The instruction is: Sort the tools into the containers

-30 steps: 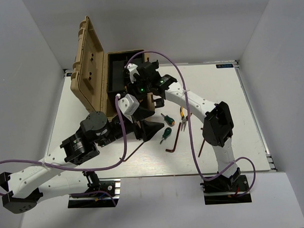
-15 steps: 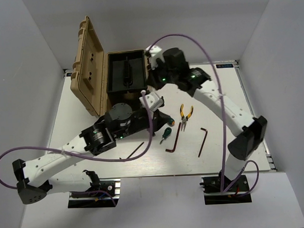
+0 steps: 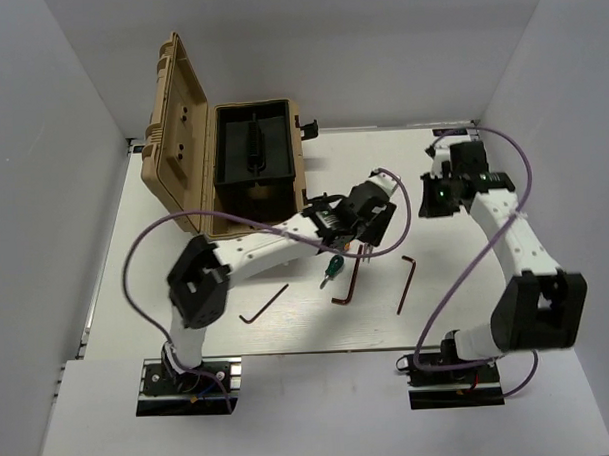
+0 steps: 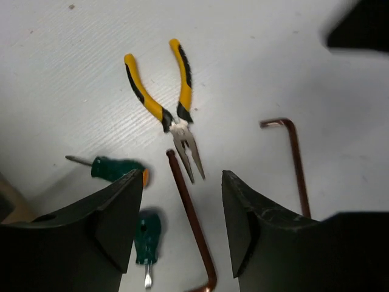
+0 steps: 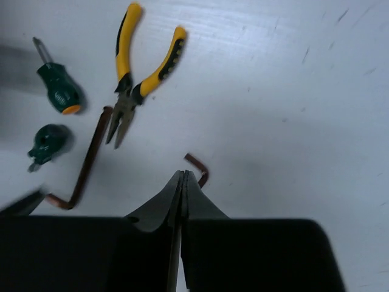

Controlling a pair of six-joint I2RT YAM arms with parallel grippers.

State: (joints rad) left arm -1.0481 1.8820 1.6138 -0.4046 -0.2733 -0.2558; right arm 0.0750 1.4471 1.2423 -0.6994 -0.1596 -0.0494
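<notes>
My left gripper is open, and the pliers' toolbox-side handle [image 4: 142,92] is below and outward of it. It will next lower its fingers outward around that handle, using the gap between the handles.
The yellow-handled pliers [image 4: 172,91] lie on the white table just ahead of my left gripper [image 4: 182,177], which hangs open above them with nothing between its fingers. Two green-handled screwdrivers [image 4: 118,169] [image 4: 148,234] and a dark hex key [image 4: 191,225] lie below that gripper. From above, my left gripper [image 3: 369,224] covers the pliers. My right gripper [image 5: 183,175] is shut with nothing in it, above the bent end of another hex key [image 5: 199,165]. In the top view the right gripper [image 3: 438,195] is right of the tools. The tan toolbox [image 3: 181,142] stands open, its black tray [image 3: 252,145] showing.
A third hex key [image 3: 262,303] lies alone at the front left of the table. Two more hex keys [image 3: 348,281] [image 3: 406,281] lie front centre. The toolbox's upright lid stands at the back left. The left arm [image 3: 265,247] stretches across the table in front of the box.
Both arms left the toolbox. The left gripper swung right to hang over the pliers and stands open now. The right gripper pulled back to the right and shut.
</notes>
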